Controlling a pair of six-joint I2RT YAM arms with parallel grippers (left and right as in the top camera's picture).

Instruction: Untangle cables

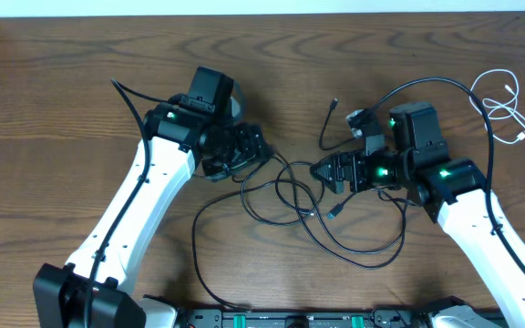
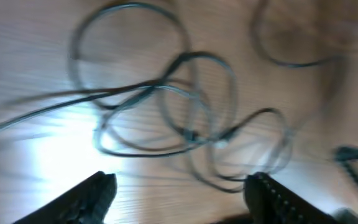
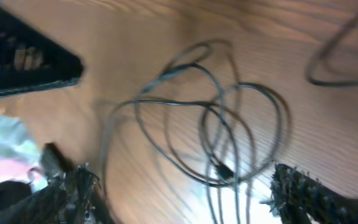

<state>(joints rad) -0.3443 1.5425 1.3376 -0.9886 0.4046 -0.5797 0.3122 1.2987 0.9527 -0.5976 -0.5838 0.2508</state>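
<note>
The left gripper goes down next with open fingers onto the doubled pieces of black cable (image 2: 153, 88) below it, as they run close together beside the cable loop's crossing.
A tangle of thin black cables (image 1: 292, 193) lies in overlapping loops on the wooden table between my two arms. My left gripper (image 1: 261, 151) hovers at the tangle's left edge, and my right gripper (image 1: 323, 171) at its right edge. In the left wrist view the loops (image 2: 191, 124) lie ahead of the left gripper (image 2: 182, 188), which is open and holds nothing. In the right wrist view the right gripper (image 3: 182, 185) is open, well above the loops (image 3: 219, 149), with strands showing beyond its fingers but not pinched. A short white cable (image 1: 506, 111) lies coiled at the far right.
One black cable end with a small plug (image 1: 334, 103) reaches up toward the table's middle back. A thick black lead (image 1: 445, 85) arcs over the right arm, and another (image 1: 130, 96) trails from the left arm. The table's back edge (image 1: 262, 13) meets a white wall.
</note>
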